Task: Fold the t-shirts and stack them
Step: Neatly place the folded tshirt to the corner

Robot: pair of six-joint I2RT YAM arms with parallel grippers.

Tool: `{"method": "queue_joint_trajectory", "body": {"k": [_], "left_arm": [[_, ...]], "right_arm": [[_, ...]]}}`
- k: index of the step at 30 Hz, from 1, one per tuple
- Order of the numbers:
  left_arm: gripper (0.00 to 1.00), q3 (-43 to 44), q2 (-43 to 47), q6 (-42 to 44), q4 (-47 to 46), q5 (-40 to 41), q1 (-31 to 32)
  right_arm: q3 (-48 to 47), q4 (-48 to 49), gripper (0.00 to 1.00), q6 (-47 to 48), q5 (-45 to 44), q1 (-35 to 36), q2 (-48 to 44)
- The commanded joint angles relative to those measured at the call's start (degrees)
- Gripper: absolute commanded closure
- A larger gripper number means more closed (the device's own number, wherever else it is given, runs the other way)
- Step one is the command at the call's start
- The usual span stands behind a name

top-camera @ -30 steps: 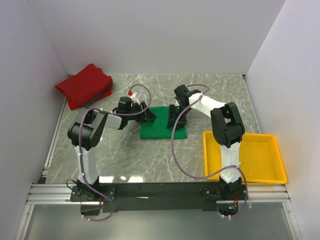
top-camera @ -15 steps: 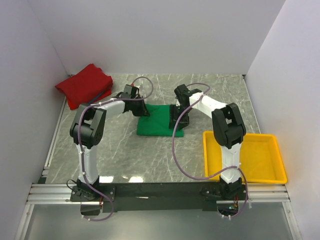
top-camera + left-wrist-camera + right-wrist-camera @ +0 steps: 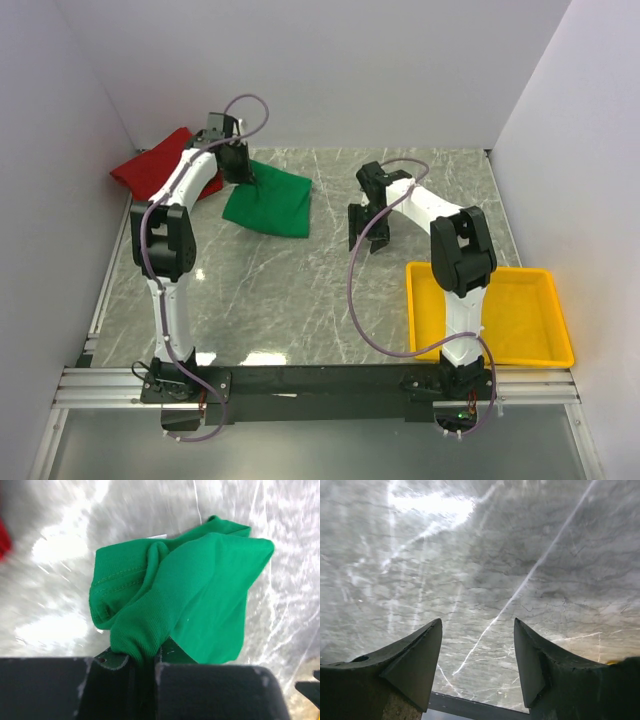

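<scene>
The green t-shirt goes left in the top view with my left gripper next, up and onto the folded red t-shirt (image 3: 160, 168) lying there, and is released.
The folded green t-shirt (image 3: 268, 202) lies toward the back left of the marble table, its left edge lifted. My left gripper (image 3: 236, 166) is shut on that edge; in the left wrist view the green cloth (image 3: 200, 595) bunches between my closed jaws and a bit of white label shows at its far edge. The red t-shirt (image 3: 160, 170) lies folded in the back left corner, right beside the left gripper; the arm covers part of it. My right gripper (image 3: 364, 228) is open and empty over bare marble at the middle right; its fingertips (image 3: 432, 637) frame only table.
A yellow plastic tray (image 3: 545, 345) stands at the front right, next to the right arm's base. White walls close the table at the back and both sides. Purple cables loop off both arms.
My left gripper has dragged the green shirt from the table's middle back and to the left, up beside the red shirt. My right gripper let go of the shirt and stays near the middle, open.
</scene>
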State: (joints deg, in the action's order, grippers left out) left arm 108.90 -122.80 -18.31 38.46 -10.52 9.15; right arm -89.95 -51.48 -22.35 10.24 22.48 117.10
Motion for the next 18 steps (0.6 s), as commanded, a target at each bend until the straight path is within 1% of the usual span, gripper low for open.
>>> {"method": "queue_joint_trajectory", "body": {"k": [1, 2, 5, 8, 9, 16, 18], "left_arm": [[1.00, 8.59, -2.79, 4.59, 6.18, 1.39, -1.58], [1.00, 12.17, -3.58, 4.94, 7.24, 0.77, -2.28], [1.00, 18.07, -5.78, 6.79, 8.30, 0.33, -3.34], [1.00, 21.17, -6.75, 7.67, 7.78, -1.86, -4.83], [1.00, 21.44, -6.49, 7.93, 6.64, -3.70, -5.19], [1.00, 23.11, -4.46, 7.76, 0.93, -9.76, -7.74], [1.00, 24.86, -4.46, 7.15, 0.04, -11.09, -8.35]], "right_arm": [[-3.91, -0.90, 0.34, 1.69, -0.22, -0.59, -0.12], [-4.79, -1.25, 0.34, 1.78, 0.04, -0.77, 0.32], [-6.72, -1.95, 0.34, 2.22, 0.31, -1.21, 1.73], [-8.30, -2.48, 0.34, 2.57, 0.75, -1.74, 2.87], [-8.66, -2.57, 0.34, 2.75, 1.09, -2.00, 3.13], [-10.59, -3.10, 0.34, 3.10, 2.33, -3.05, 5.24], [-10.59, -3.27, 0.34, 3.10, 2.50, -3.06, 5.42]]}}
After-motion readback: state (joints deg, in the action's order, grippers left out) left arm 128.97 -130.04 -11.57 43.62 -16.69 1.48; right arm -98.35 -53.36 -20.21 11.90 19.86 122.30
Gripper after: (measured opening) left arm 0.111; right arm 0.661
